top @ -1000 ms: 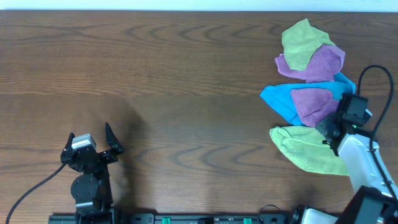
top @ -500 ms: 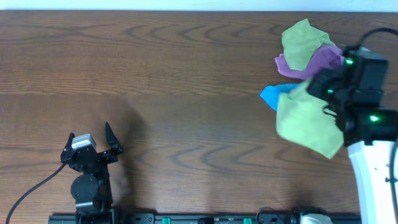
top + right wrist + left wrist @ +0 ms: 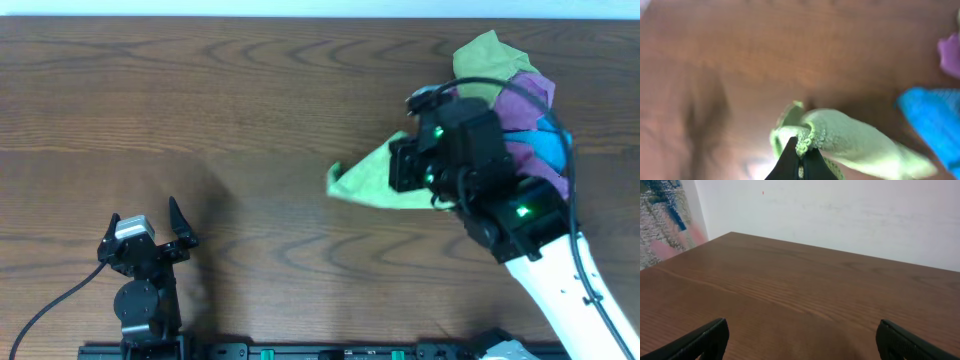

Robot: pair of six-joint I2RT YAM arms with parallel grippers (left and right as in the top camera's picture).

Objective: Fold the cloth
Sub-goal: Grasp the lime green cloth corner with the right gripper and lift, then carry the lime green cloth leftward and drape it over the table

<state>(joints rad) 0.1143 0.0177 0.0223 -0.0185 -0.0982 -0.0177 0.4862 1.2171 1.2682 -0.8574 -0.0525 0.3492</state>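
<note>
The edge of the cloth goes outward and down, to the left in the overhead view, next and is released. Bare wood lies below and outward of my right gripper, hence this move.
The cloth (image 3: pixel 365 182), bright lime green, hangs bunched from my right gripper (image 3: pixel 405 170) over the table, right of centre, with a pointed corner trailing to the left. In the right wrist view the right gripper (image 3: pixel 801 161) is shut on a gathered edge of the cloth (image 3: pixel 850 140), which droops to the right above the wood. My left gripper (image 3: pixel 150 232) rests at the front left, far from the cloth. Its fingers (image 3: pixel 705 340) stand wide open with only bare table between them.
A pile of other cloths lies at the back right: a duller yellow-green cloth (image 3: pixel 485 55), a purple cloth (image 3: pixel 525 100) and a blue cloth (image 3: pixel 545 150). My right arm reaches over part of that pile. A white wall rises behind the table's far edge (image 3: pixel 840 252).
My right gripper has lifted the lime cloth from its place in front of the pile and carried it up and to the left. The left arm has stayed still.
</note>
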